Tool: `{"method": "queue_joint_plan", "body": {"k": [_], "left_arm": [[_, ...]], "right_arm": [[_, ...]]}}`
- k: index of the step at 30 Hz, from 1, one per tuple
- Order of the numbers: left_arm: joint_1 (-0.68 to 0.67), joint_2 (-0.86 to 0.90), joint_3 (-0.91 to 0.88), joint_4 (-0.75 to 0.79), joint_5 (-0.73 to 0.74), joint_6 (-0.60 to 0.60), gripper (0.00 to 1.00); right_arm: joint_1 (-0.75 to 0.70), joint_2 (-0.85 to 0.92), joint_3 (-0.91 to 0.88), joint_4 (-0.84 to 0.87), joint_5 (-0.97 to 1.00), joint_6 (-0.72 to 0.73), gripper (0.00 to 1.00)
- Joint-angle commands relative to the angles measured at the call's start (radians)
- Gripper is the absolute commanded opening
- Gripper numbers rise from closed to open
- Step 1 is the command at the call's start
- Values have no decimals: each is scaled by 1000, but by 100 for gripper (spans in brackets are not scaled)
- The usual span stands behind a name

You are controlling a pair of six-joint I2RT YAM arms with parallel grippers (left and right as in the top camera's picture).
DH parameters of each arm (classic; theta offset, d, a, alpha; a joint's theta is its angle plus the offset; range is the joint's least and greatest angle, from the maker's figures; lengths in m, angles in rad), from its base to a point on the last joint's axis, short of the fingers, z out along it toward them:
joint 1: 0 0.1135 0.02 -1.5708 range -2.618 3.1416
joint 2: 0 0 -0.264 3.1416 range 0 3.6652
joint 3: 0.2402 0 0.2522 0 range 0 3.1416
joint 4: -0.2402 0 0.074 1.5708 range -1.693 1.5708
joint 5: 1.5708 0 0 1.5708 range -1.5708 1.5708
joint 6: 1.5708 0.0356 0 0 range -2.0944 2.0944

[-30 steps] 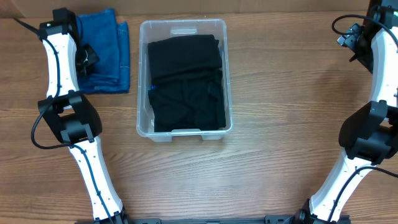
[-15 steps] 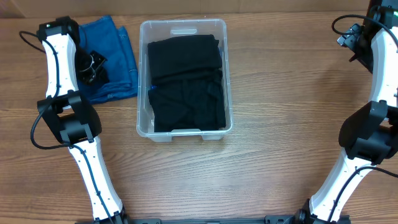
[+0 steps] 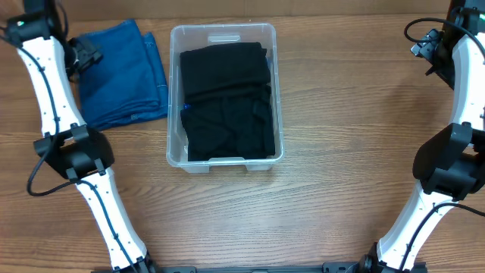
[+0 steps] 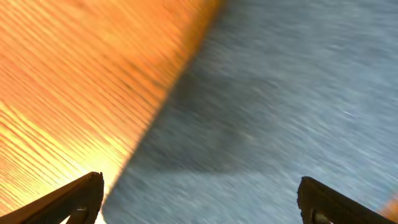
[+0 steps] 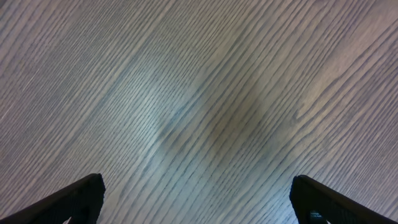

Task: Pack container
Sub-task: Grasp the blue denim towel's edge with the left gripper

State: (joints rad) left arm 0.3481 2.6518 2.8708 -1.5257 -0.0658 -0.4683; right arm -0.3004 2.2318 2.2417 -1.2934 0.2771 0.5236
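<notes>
I should next lower the open fingers of my left gripper astride the blue cloth's edge farthest from the container, as that edge lies below and runs between them.
The clear plastic container (image 3: 172, 91) stands at the table's middle, with folded black cloth (image 3: 227, 98) filling its base. A folded blue cloth (image 3: 121, 76) lies flat on the wood just left of it. My left gripper (image 3: 85, 57) hovers at that cloth's far left edge, open and holding nothing. In the left wrist view the blue cloth (image 4: 280, 93) fills the right part of the frame, blurred, between the widely parted fingers of the left gripper (image 4: 199, 200). My right gripper (image 3: 421, 50) hangs at the far right, open, and in its wrist view the right gripper (image 5: 196, 200) shows only bare wood.
The wooden table (image 3: 341, 152) stretches bare between the container and the right arm. The left arm's base link (image 3: 76, 152) stands left of the container's near corner; the right arm's base link (image 3: 451, 163) stands by the right edge.
My left gripper has opened, let go of the blue cloth and drawn back to the far left. The cloth now lies a little nearer the container. The right arm has not moved.
</notes>
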Motion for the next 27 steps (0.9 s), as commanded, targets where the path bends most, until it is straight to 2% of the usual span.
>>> {"method": "queue_joint_plan", "body": {"k": [1, 3, 5, 7, 11, 23, 27], "left_arm": [[65, -4, -95, 47, 94, 117, 100], [95, -4, -170, 101, 207, 180, 100], [112, -4, -219, 141, 245, 226, 100], [126, -4, -249, 169, 296, 287, 100], [138, -4, -279, 229, 488, 437, 100], [144, -3, -453, 360, 507, 529, 100], [144, -2, -462, 389, 595, 544, 100]], "right_arm": [[-4, -2, 2, 6, 13, 5, 100], [-4, -2, 1, 6, 13, 5, 100], [-4, -2, 1, 6, 13, 5, 100], [-4, -2, 2, 6, 13, 5, 100], [-4, -2, 2, 6, 13, 5, 100], [-4, -2, 1, 6, 13, 5, 100], [-4, -2, 2, 6, 13, 5, 100]]}}
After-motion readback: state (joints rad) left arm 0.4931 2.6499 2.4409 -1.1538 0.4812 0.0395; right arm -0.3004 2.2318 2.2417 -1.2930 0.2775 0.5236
